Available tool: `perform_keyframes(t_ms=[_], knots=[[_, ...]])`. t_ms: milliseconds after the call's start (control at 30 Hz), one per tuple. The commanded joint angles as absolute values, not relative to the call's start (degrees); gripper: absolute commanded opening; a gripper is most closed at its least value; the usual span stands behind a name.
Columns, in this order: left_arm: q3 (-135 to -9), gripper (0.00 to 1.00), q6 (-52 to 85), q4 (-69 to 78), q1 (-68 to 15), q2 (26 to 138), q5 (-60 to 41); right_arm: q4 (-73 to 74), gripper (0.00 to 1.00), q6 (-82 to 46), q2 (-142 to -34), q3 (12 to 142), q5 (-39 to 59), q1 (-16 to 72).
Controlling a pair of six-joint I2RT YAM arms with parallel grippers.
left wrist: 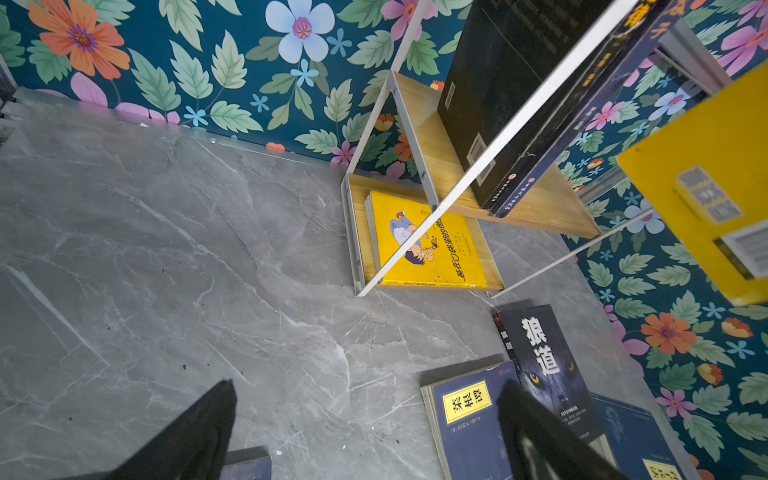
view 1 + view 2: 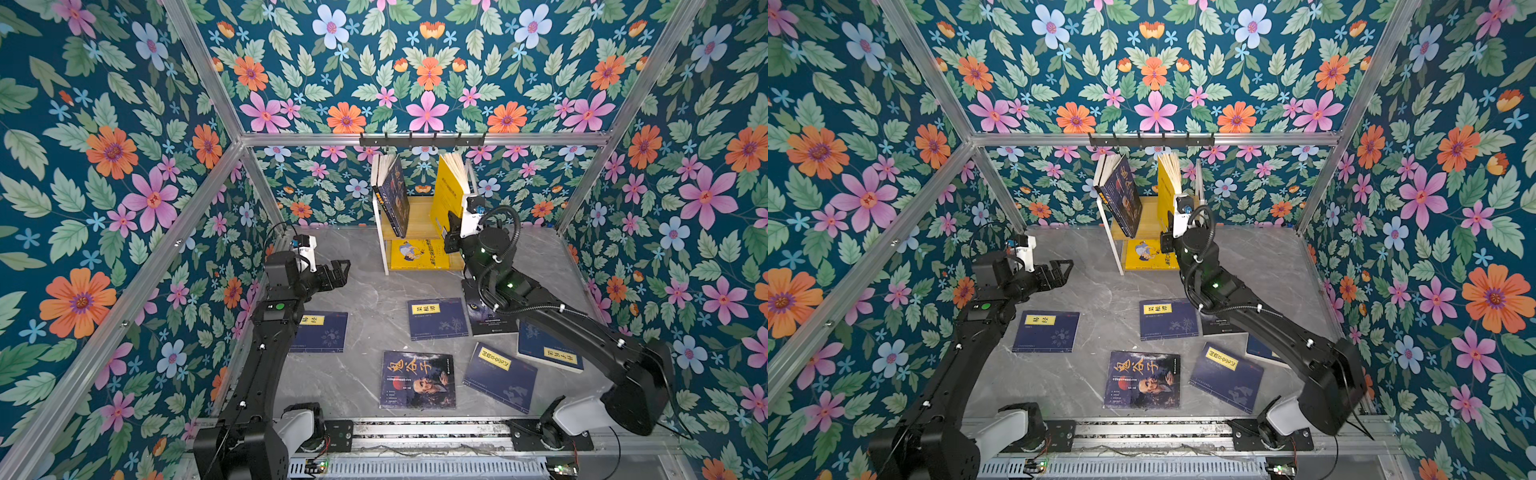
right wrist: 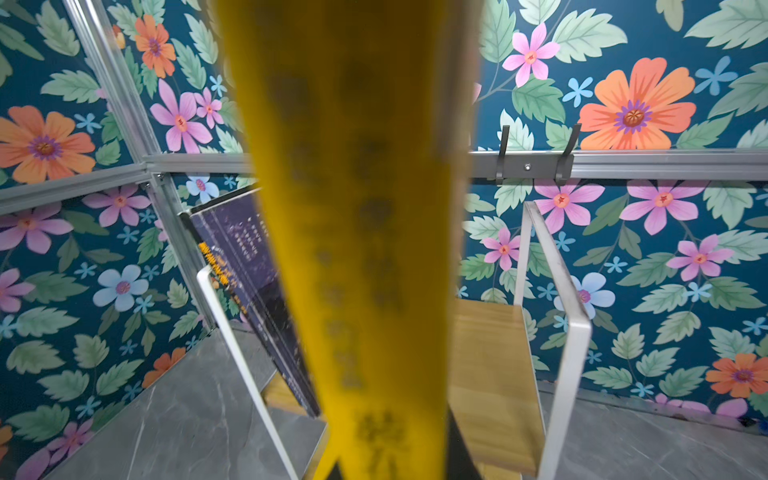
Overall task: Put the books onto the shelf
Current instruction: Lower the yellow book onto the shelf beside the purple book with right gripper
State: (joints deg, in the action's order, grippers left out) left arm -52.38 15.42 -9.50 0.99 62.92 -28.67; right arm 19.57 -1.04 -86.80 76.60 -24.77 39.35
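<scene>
The upper board has an empty part beside the dark books, so the robot's right gripper will next carry the yellow book outward and across toward them and release it on the bare wood there.
The shelf (image 2: 419, 216) (image 2: 1152, 212) stands at the back wall. Two dark books (image 2: 395, 195) lean on the left of its upper board, and a yellow book (image 2: 417, 253) (image 1: 428, 245) lies flat on the lower one. My right gripper (image 2: 451, 232) (image 2: 1168, 232) is shut on the spine of an upright bright yellow book (image 2: 446, 195) (image 3: 357, 208), held at the upper board's right side. My left gripper (image 2: 338, 274) (image 1: 368, 386) hangs open over bare table, left of the shelf. On the table lie several navy books (image 2: 438, 318), a face book (image 2: 417, 380) and a wolf book (image 1: 544, 361).
A black hook rail (image 2: 422, 139) runs along the back wall above the shelf. Floral walls in aluminium framing close in the grey marble table (image 2: 365, 291) on three sides. The arms' base rail (image 2: 415, 428) lines the front edge.
</scene>
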Motion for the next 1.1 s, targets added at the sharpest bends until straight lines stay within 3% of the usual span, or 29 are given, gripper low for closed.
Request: perform_keyframes(t_ms=[0, 200, 533, 833, 1067], knots=[[-52.6, 1.00, 13.7, -10.0, 0.7, 62.3, -27.8, 24.3, 0.00, -2.5, -92.9, 83.2, -27.4, 38.6], [-52.8, 1.00, 13.2, -10.3, -0.2, 62.1, -27.6, 20.8, 0.00, -4.0, -106.1, 94.5, -29.9, 37.9], [-53.2, 1.00, 12.0, -10.5, -1.5, 62.6, -27.7, 17.6, 0.00, -6.5, -116.5, 103.8, -26.0, 37.9], [-53.4, 1.00, 12.0, -10.6, -1.7, 63.3, -27.8, 17.2, 0.00, -8.2, -117.7, 104.4, -22.8, 37.9], [-53.4, 1.00, 11.7, -10.5, -1.8, 63.6, -27.8, 19.7, 0.12, -8.0, -116.7, 101.1, -16.7, 37.9]])
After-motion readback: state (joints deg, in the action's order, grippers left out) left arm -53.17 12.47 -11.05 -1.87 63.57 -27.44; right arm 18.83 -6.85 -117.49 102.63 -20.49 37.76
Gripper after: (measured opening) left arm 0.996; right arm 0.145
